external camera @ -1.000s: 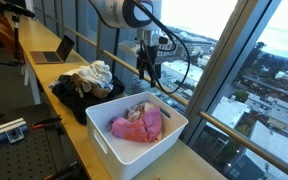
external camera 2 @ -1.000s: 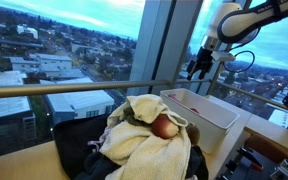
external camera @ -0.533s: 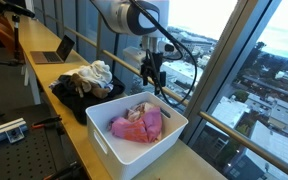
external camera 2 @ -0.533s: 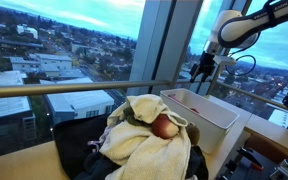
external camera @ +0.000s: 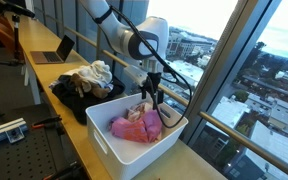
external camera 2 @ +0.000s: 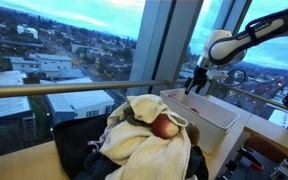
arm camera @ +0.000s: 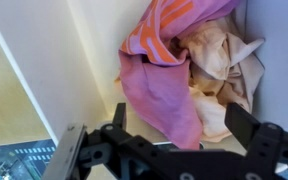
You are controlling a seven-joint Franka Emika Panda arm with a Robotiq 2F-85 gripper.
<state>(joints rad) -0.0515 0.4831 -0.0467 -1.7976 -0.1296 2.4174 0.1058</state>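
To get to the plain pink end of the cloth (external camera: 151, 124) (arm camera: 172, 108), I will lower my gripper into the white bin first.
My gripper (external camera: 153, 97) hangs open over the white bin (external camera: 109, 145), just above the pink and orange cloth (external camera: 136, 124) that lies inside it. In the wrist view the gripper (arm camera: 180, 118) has its two black fingers spread wide with nothing between them. Below them lies the pink cloth (arm camera: 164, 85) with a cream cloth (arm camera: 224, 70) next to it on the bin floor. From the far side the gripper (external camera 2: 192, 84) is seen low over the white bin (external camera 2: 202, 112).
A heap of cream and dark clothes (external camera: 89, 82) lies on the wooden counter beside the bin; the same heap (external camera 2: 144, 130) fills the foreground of an exterior view. A laptop (external camera: 52, 52) stands further back. Window glass and a railing run along the counter's far side.
The arm has come down over the bin, bringing the gripper close above the pink cloth. The jaws stayed open.
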